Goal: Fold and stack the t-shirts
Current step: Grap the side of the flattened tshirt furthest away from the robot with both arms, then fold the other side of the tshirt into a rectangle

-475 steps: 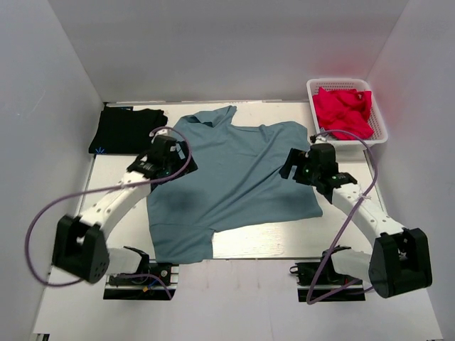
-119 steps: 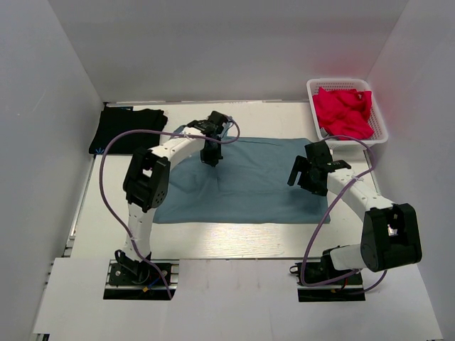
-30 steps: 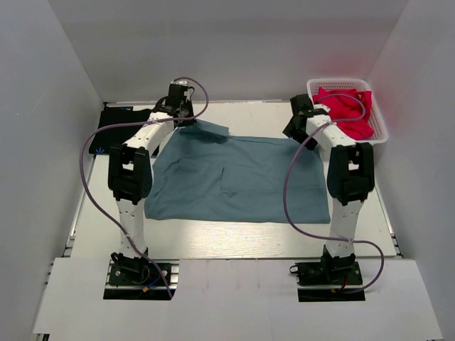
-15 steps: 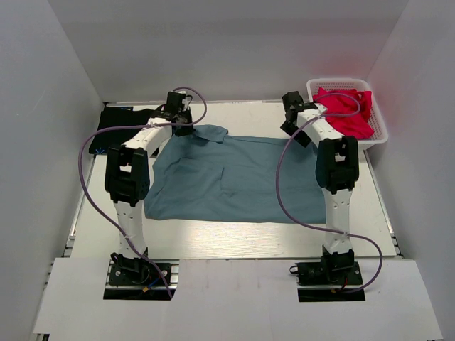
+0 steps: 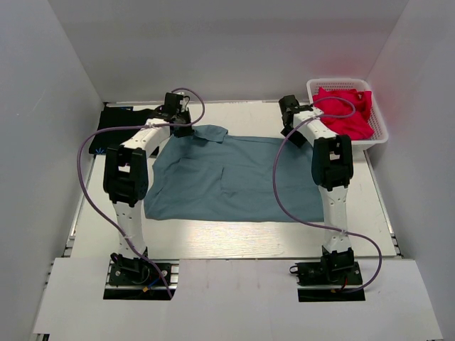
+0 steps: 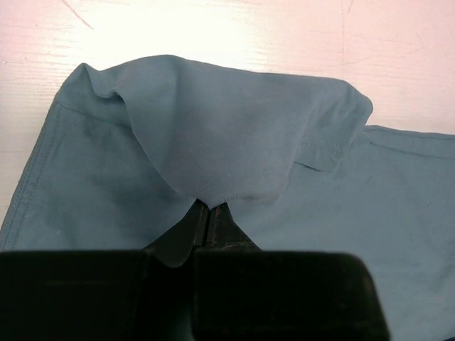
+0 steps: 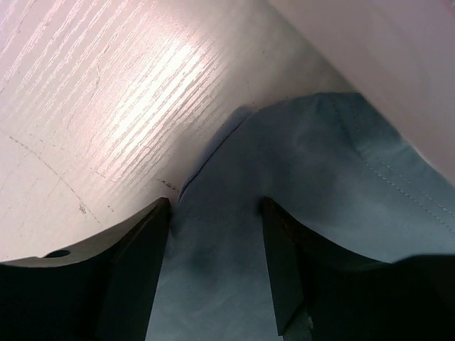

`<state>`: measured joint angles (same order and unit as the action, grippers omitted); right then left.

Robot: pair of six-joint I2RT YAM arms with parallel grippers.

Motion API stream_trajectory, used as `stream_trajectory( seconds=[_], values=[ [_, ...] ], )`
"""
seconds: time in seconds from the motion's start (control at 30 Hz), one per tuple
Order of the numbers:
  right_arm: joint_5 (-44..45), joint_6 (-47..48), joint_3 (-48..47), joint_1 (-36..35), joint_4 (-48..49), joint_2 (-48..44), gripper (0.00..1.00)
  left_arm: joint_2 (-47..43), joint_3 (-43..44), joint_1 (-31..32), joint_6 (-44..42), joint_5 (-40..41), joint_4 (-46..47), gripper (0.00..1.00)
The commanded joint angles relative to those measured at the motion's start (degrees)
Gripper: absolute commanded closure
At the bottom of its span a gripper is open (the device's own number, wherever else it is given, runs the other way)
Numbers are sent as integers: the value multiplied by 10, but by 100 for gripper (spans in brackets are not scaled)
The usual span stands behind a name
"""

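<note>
My left gripper needs to pull the flap back over the cloth next and let go of it there. The shirt is spread out, and the shirt's near edge lies back from the gripper.
The blue-grey t-shirt lies spread as a wide rectangle in the middle of the table. My left gripper is at its far left corner, shut on a raised flap of the cloth; in the left wrist view the gripper pinches the flap's hem. My right gripper is at the far right corner. Its fingers stand apart on either side of the shirt's edge, and the gripper has cloth lying between them. The black t-shirt rests folded at the far left.
A white basket holding red cloth stands at the far right corner, close to my right arm. White walls enclose the table on three sides. Purple cables loop off both arms over the shirt's sides.
My right gripper has moved from above the shirt's right part down to the shirt's far right corner, and its jaws have narrowed. The left gripper has moved toward the table's far edge with the flap.
</note>
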<state>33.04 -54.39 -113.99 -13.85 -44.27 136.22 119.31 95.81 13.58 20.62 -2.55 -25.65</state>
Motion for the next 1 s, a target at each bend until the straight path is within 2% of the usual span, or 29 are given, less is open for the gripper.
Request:
stream_trajectory(
  seconds=[0.0,0.07,0.13,0.17,0.27,0.47,0.57,0.73,0.87,0.97],
  values=[
    [3,-17,7,2,-20,1,41,-70,-11,-4,2,-18,9,100],
    [3,-18,21,2,-15,-10,49,-78,-24,-4,2,-18,16,100],
    [6,-17,29,2,-15,-19,53,-85,-24,-4,2,-18,16,100],
    [5,-15,28,2,-19,-22,59,-91,-24,-4,2,-12,16,100],
    [9,-12,34,0,-22,-33,66,-112,-35,-4,2,-11,16,100],
    [26,-5,75,-7,-23,-87,68,-165,-76,-4,19,9,10,100],
    [43,7,106,-12,-23,-117,74,-220,-125,-4,44,21,10,100],
    [45,28,169,-20,-4,-169,80,-320,-244,-4,96,29,24,100],
    [55,41,223,-29,16,-214,80,-402,-336,-4,144,47,-9,100],
    [53,45,274,-32,29,-257,80,-450,-362,-4,187,54,-44,100]
  ],
)
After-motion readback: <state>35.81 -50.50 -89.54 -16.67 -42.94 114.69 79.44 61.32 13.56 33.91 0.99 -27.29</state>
